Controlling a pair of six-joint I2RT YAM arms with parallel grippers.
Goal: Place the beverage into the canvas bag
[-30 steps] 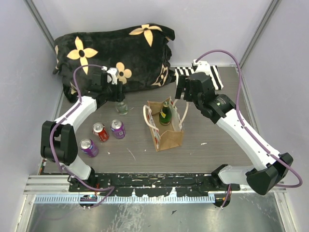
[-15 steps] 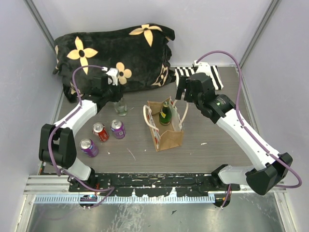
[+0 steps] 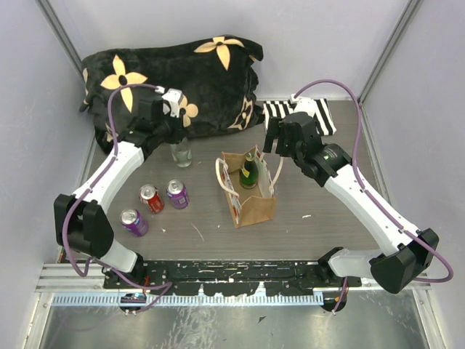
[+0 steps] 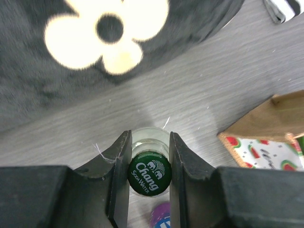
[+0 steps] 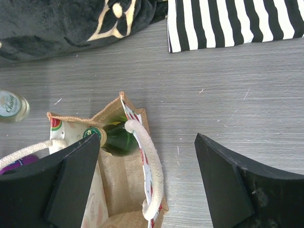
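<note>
My left gripper lifts over the bag's rim next and lowers the soda-water bottle [image 3: 180, 151] beside the dark green bottle [image 3: 249, 171] to release it, since space is free there.
A clear glass soda-water bottle [image 3: 180, 151] with a green cap [image 4: 149, 172] is held up off the table, left of the canvas bag [image 3: 251, 200]. My left gripper [image 3: 176, 133] is shut on the bottle's neck, one finger on each side of the cap in the left wrist view [image 4: 149, 138]. The tan bag with cream rope handles [image 5: 153, 171] stands open and holds a dark green bottle [image 3: 249, 171], which also shows in the right wrist view [image 5: 116, 138]. My right gripper [image 3: 275, 139] is open and empty above the bag's right side [image 5: 147, 175].
A red can [image 3: 151, 198] and two purple cans [image 3: 177, 193] [image 3: 134, 222] stand front left. The big black plush with yellow flowers [image 3: 174, 73] lies along the back. A black-and-white striped cloth [image 3: 309, 116] lies at the back right.
My left gripper has shifted toward the back of the table, and the clear bottle has moved with it. The right arm has barely moved.
</note>
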